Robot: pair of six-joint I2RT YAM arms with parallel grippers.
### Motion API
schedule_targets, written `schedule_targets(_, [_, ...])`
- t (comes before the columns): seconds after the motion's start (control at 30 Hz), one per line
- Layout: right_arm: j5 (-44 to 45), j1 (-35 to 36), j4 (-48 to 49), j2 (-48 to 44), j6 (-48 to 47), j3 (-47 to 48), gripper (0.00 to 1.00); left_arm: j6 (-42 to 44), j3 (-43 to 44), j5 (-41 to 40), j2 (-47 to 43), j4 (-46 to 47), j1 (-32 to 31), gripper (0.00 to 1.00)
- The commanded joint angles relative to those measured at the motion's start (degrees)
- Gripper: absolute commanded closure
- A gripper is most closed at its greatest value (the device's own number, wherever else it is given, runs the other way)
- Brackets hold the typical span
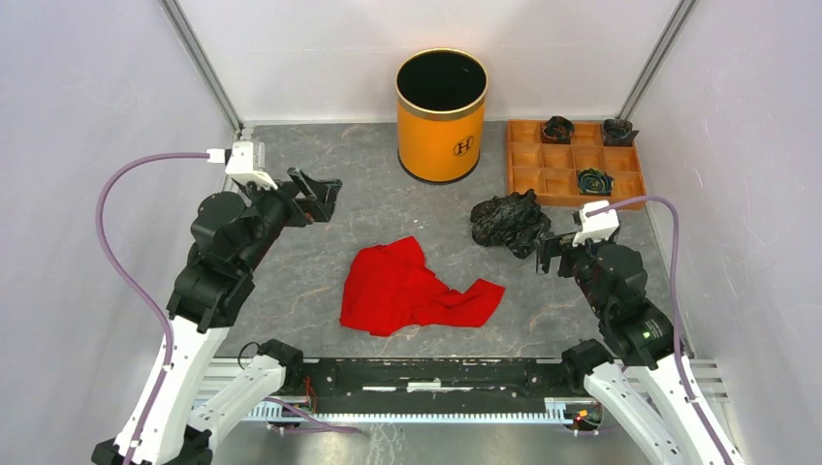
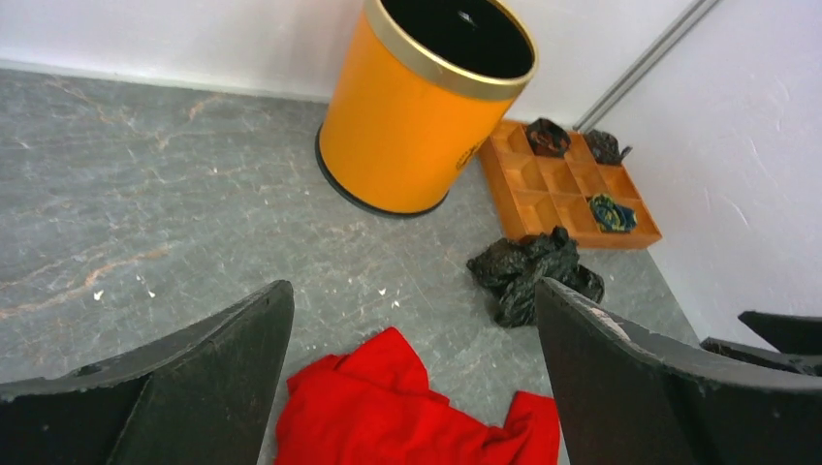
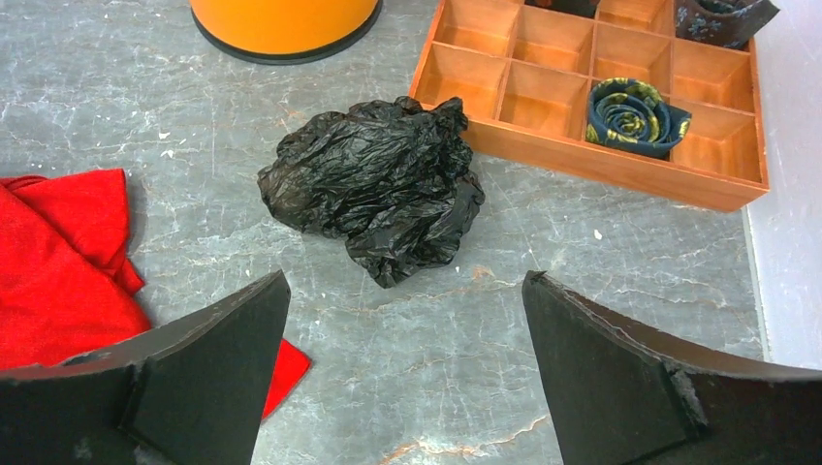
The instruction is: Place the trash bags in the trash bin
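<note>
I will next move my right gripper down and outward onto the bag's near lobe. That crumpled end sticks out toward my open fingers and lies clear of the tray.
The trash bag is a crumpled glossy black wad lying on the grey table, just in front of the wooden tray. At the back centre stands the orange trash bin, upright with its mouth unobstructed. My right gripper is open and hovers just near of the bag, not touching it. Far to the left, my left gripper is open with nothing between its fingers, pointing toward the bin and bag.
A red cloth lies spread at the table's middle. An orange-brown compartment tray holding small rolled dark bundles sits at back right, beside the bin. White walls close in the left, right and back.
</note>
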Motion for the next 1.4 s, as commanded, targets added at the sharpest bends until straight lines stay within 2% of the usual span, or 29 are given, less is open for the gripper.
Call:
schedule_targets(0.0, [-1.1, 0.2, 4.3, 0.2, 0.9, -1.6, 0.02, 2.9, 0.9, 5.7, 0.8, -1.6, -0.2, 0.00])
schedule_targets(0.27, [1.0, 0.2, 5.5, 9.3, 3.4, -3.0, 0.02, 4.0, -4.1, 15.1, 4.5, 2.0, -0.2, 0.00])
schedule_targets(0.5, [4.5, -0.2, 13.8, 19.9, 4.0, -6.6, 0.02, -0.3, -9.8, 26.2, 9.4, 8.3, -0.2, 0.00])
schedule_targets(0.6, [2.2, -2.3, 17.1, 25.2, 2.8, -6.7, 0.02, -2.3, -12.6, 30.1, 11.3, 10.2, -0.2, 0.00])
schedule_targets(0.73, [-4.2, -8.8, 21.8, 29.8, 2.4, -6.6, 0.02, -5.6, -17.1, 33.4, 11.9, 12.9, -0.3, 0.00])
schedule_targets(0.9, [-9.1, -12.6, 23.9, 35.3, 2.8, -3.3, 0.02, -7.9, -21.9, 36.0, 11.2, 15.3, -0.5, 0.00])
schedule_targets(1.13, [-11.6, -12.7, 27.6, 43.5, 3.4, -0.4, 0.03, -7.5, -20.6, 38.9, 10.9, 15.9, -1.9, 0.00])
schedule_targets(1.37, [-2.4, -12.8, 29.1, 47.4, 2.0, -1.0, 0.06, -12.1, -19.8, 38.4, 13.2, 16.0, -2.6, 0.00])
